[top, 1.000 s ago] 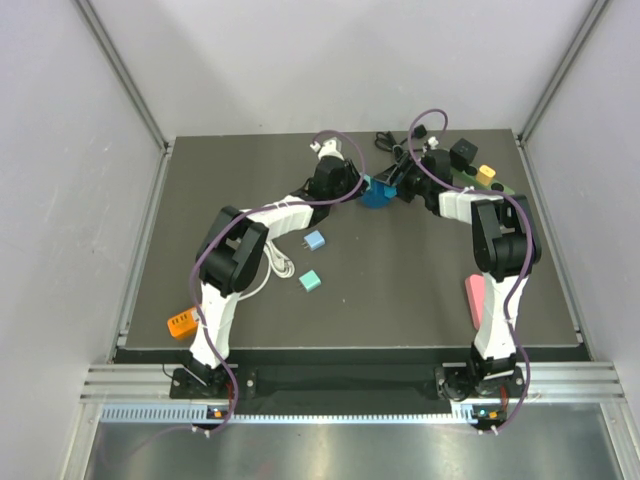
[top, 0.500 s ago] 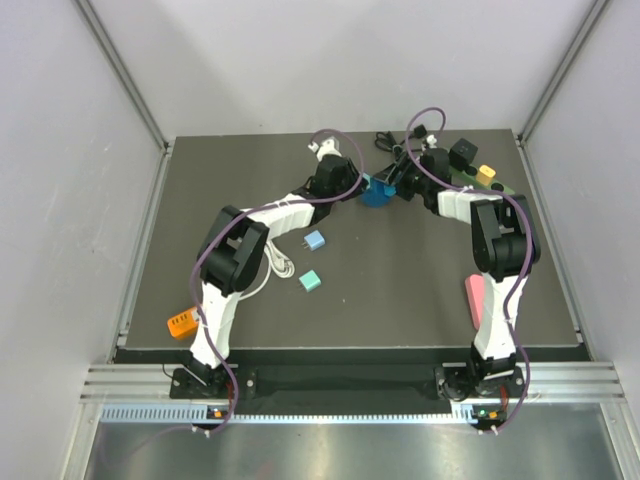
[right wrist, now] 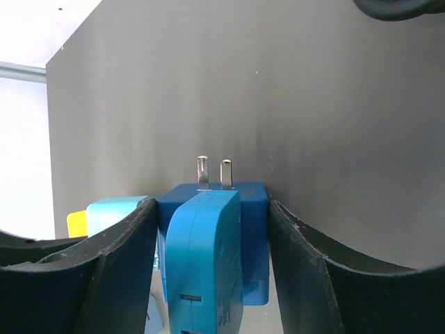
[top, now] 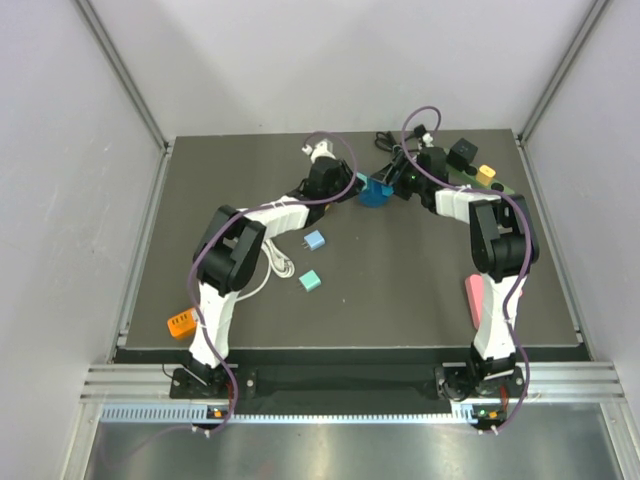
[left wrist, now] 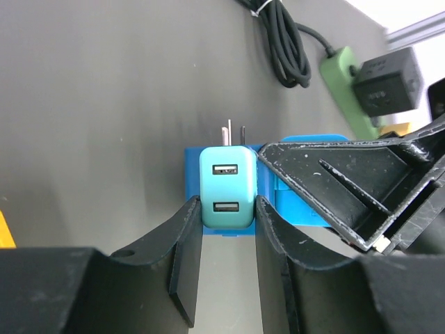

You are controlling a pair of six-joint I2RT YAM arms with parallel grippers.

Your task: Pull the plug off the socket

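The bare tabletop (top: 327, 265) beside the teal plug is below and back, so my left gripper should next pull the charger left off the block, then carry it back and down to release it.
The socket, a green power strip (top: 497, 186), lies at the far right, mostly behind my right arm, with a black cube plug (top: 462, 152) and a yellow plug (top: 486, 174) on it. It also shows in the left wrist view (left wrist: 338, 76). My left gripper (left wrist: 228, 206) is shut on a teal USB charger (left wrist: 227, 186) that sits against a blue adapter block (left wrist: 306, 203). My right gripper (right wrist: 213, 206) is shut on that blue block (right wrist: 240, 229), whose two metal prongs (right wrist: 213, 172) stick out. From above, the left gripper (top: 352, 183) and the right gripper (top: 398, 180) meet at the block (top: 374, 193).
A coiled black cable (top: 385, 140) lies at the far edge. A light-blue plug (top: 315, 240), a teal plug (top: 310, 281) and a white cable (top: 280, 262) lie mid-table. An orange power strip (top: 181, 323) sits front left, a pink object (top: 476, 297) front right. Walls close in on three sides.
Both grippers and the blue block between them have shifted slightly toward the far edge and left. Both grips look unchanged.
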